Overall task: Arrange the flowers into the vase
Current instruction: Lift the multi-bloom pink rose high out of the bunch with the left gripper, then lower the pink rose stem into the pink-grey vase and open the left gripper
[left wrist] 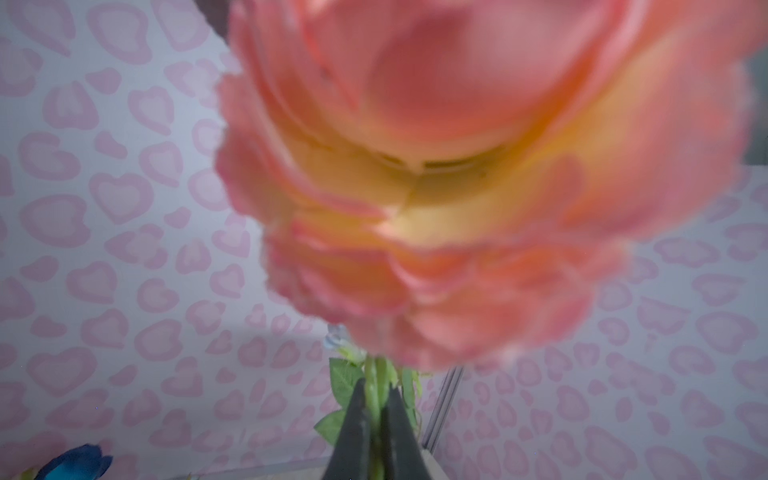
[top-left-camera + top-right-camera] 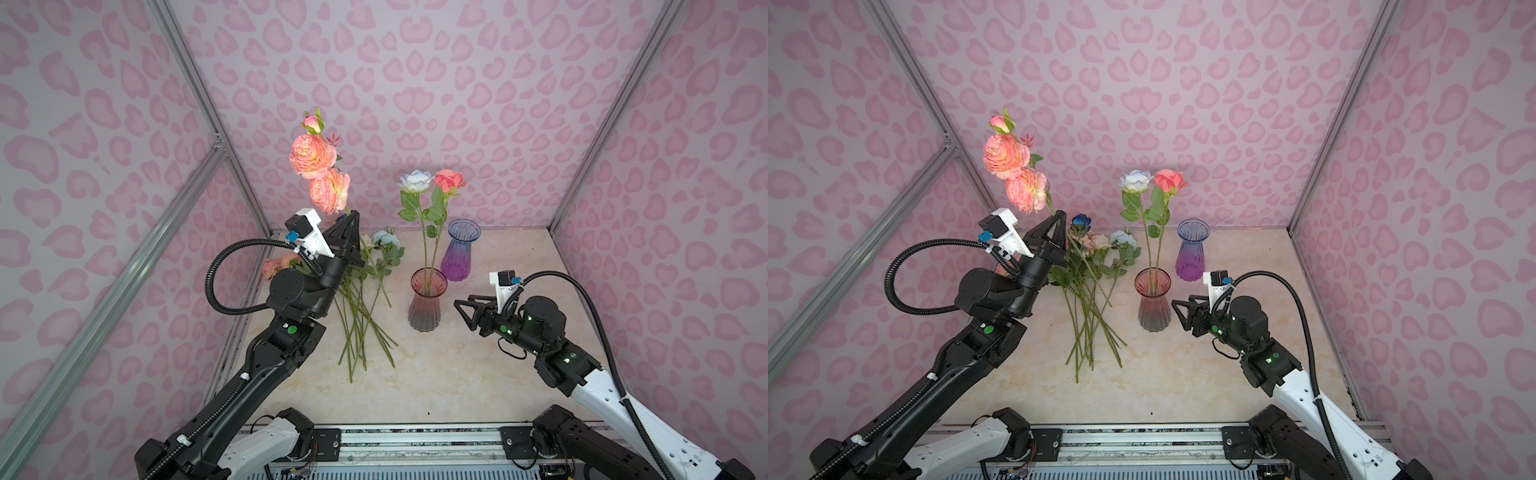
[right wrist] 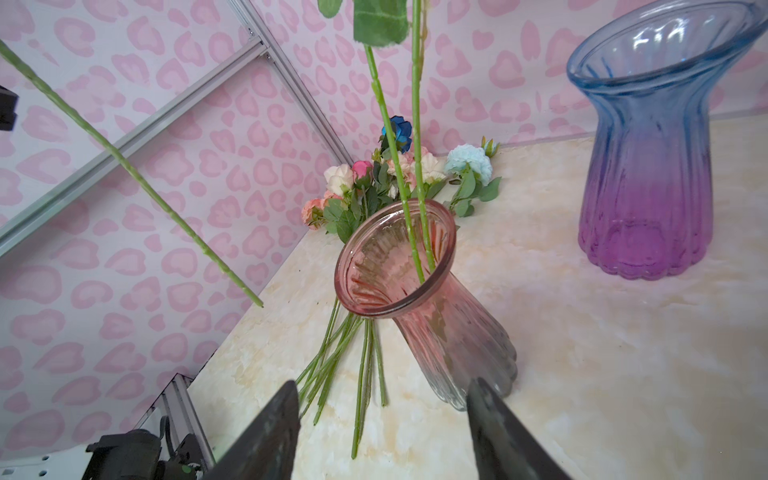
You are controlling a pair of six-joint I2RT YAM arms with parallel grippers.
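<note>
The robot's left gripper should move toward the pink glass vase, then down, slide the peach flower's bare stem into the vase's opening [image 2: 421,281], where there is still room beside the roses, and release it.
My left gripper [image 2: 353,215] [image 1: 375,388] is raised at the back left, shut on the green stem of a peach flower spray [image 2: 320,166] [image 1: 478,174] with two big blooms and a bud. Its bare stem [image 3: 124,166] hangs free in the air. The pink glass vase [image 2: 428,301] [image 3: 399,266] stands mid-table and holds a pale blue rose [image 2: 414,181] and a pink rose [image 2: 449,181]. Several more flowers [image 2: 365,299] [image 3: 399,174] lie in a pile left of the vase. My right gripper [image 2: 460,306] [image 3: 382,384] is open and empty, just right of the vase's base.
A second, blue-to-purple glass vase [image 2: 461,249] [image 3: 644,166] stands empty behind and right of the pink one. Pink patterned walls with metal frame bars [image 2: 232,166] enclose the marble tabletop [image 2: 478,374]. A metal rail [image 2: 415,436] runs along the front edge.
</note>
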